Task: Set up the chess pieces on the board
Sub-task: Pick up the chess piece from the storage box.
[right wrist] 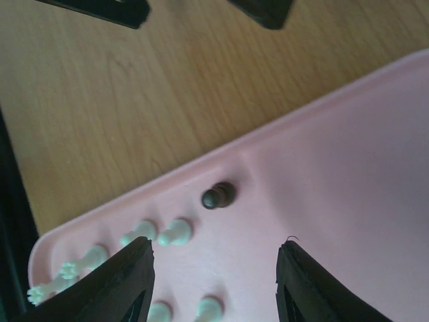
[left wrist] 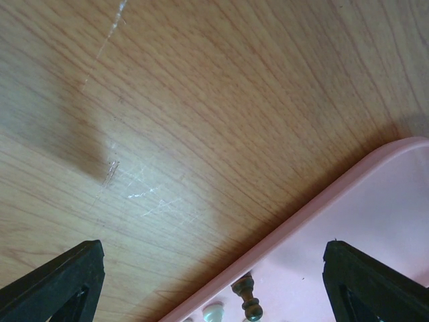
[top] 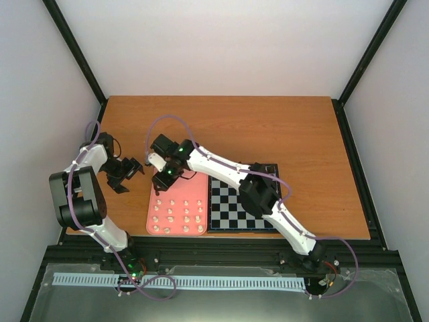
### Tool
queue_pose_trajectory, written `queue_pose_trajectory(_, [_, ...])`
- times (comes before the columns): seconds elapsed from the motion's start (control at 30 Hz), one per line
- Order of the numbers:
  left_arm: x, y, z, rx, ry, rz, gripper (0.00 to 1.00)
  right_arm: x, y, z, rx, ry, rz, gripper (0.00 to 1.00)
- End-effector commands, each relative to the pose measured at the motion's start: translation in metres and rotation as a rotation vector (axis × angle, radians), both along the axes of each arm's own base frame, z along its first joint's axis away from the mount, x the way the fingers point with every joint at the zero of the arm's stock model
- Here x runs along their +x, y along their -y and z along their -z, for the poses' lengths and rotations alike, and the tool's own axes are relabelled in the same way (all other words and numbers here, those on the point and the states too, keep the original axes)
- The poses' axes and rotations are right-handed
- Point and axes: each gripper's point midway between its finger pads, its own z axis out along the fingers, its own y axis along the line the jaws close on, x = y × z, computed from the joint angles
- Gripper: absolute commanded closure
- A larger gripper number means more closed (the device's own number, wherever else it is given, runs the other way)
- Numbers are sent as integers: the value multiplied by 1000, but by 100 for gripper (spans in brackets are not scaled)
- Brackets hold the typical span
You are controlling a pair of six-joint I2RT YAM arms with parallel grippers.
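The dark piece (right wrist: 217, 196) still stands beyond the empty fingers of my right gripper, so my right gripper should next go down toward the tray's rim until its open fingers are on both sides of the piece, then close.
The board (top: 231, 208), black and pale grey checks, lies right of a pink tray (top: 153, 201); my right arm covers its far part. Several cream chess pieces (top: 178, 216) stand in rows on the tray. My right gripper (top: 161, 182) hangs over the tray's far left corner. In the right wrist view it (right wrist: 214, 249) is open with nothing between its fingers, and one dark piece (right wrist: 218, 195) stands just beyond them, with cream pieces (right wrist: 175, 232) to its left. My left gripper (top: 125, 173) is wide open over bare wood beside the tray (left wrist: 213, 249); the dark piece (left wrist: 249, 296) shows near its lower edge.
The tray's raised pink rim (left wrist: 322, 201) runs diagonally between my left fingers. The left gripper's black fingers (right wrist: 120, 9) sit close ahead of my right gripper. Bare wooden table (top: 255, 127) lies behind the tray and board. Black frame rails edge the table.
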Motion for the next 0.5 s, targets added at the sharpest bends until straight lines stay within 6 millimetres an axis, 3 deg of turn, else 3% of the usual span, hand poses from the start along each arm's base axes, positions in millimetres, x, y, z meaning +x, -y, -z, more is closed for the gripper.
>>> queue_pose_trajectory(0.0, [9,0,-5,-2,36,8,0,-13,-19,-5,67,-31,-52,51])
queue_pose_trajectory(0.47, [7,1,-3,-13,23,-14,0,-12,-32,36,55,-84,-43,57])
